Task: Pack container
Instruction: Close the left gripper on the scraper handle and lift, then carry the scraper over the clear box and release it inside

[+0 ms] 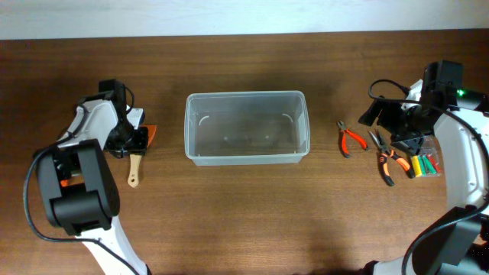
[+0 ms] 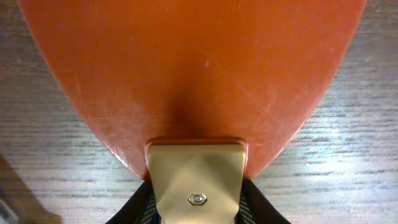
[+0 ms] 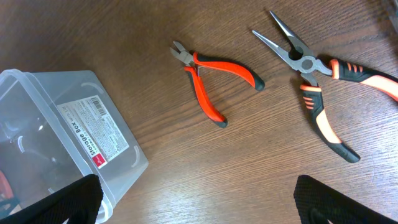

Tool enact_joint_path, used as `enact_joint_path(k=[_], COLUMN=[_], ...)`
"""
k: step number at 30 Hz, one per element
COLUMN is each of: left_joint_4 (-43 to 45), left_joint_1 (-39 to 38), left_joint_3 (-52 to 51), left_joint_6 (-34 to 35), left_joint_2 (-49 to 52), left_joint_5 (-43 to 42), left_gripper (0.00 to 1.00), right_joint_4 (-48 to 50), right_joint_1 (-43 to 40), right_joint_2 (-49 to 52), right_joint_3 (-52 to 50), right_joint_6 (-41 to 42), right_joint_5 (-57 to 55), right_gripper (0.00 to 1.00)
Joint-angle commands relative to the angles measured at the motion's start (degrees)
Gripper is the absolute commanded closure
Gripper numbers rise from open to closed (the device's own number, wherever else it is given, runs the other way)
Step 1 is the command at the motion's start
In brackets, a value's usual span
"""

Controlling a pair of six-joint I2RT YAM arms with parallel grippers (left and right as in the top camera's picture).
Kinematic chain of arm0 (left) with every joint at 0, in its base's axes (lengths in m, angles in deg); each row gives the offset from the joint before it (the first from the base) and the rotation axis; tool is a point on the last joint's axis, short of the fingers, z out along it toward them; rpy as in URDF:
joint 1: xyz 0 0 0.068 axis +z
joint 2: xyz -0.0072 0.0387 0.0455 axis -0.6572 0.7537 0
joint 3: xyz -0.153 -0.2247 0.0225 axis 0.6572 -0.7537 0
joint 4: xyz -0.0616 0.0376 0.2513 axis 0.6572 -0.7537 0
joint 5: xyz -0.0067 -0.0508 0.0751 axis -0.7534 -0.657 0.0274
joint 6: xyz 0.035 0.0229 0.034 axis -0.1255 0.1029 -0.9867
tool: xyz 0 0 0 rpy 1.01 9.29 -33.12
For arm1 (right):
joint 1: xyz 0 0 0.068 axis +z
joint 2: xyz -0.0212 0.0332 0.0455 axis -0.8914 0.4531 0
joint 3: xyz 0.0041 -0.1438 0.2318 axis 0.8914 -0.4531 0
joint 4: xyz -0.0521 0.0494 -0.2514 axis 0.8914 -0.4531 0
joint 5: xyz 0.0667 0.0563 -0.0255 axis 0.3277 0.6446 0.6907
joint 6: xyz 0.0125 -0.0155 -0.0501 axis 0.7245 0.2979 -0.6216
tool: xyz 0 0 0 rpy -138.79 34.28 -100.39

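The scraper will next go up and over the clear container with my left gripper, turn along the container's long side and go down inside, where the container's bottom lies empty (image 1: 245, 134).
The clear rectangular container (image 1: 246, 95) stands empty at the table's middle; its corner also shows in the right wrist view (image 3: 81, 124). My left gripper (image 1: 126, 141) is at the table's left, its fingers (image 2: 196, 211) closed against both sides of the pale handle of an orange-bladed scraper (image 2: 199, 62), which lies on the wood (image 1: 134, 169). My right gripper (image 1: 405, 134) hovers open and empty (image 3: 199, 199) over the right side. In front of it lie small red cutters (image 3: 211, 74) and orange-and-black long-nose pliers (image 3: 317, 81).
The cutters (image 1: 350, 140) and pliers (image 1: 384, 160) lie right of the container. A small clear case of coloured bits (image 1: 426, 164) sits beside them, partly under the right arm. Cables hang by both arms.
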Motion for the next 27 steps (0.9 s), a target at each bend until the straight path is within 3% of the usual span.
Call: enact_joint_path(k=[1,6,13,19,27], left_joint_4=[-4.44,-13.77,-15.74,-15.04,-14.08], left_joint_1=[-0.72,-4.87,-17.70,-30.84,-37.75], left_joint_3=[6.05,24.41,44.70,46.16,41.55], left_joint_6=[-2.29,-7.63,-24.02,-42.14,-45.18], left_joint_2=[1.46,-0.26,-2.25,-1.73,5.46], left_joint_5=[2.78,2.91,2.91,-1.86,-4.90], left_gripper=[0.98,0.98,0.98,0.98,0.98], right_joint_4=[-0.28,-0.85,-2.23,-2.80,-2.99], right_joint_1=[-0.37,-0.35,-0.33,-0.33,-0.33], right_joint_2=[0.15,0.15,0.15,0.15,0.15], right_joint_3=[0.96,0.96,0.96,0.96,0.96], right_joint_6=[0.50,0.50,0.48,0.48,0.48], right_joint_5=[0.70,0.90,0.87,0.87,0.87], right_gripper=[0.01,0.01,0.01,0.01,0.02])
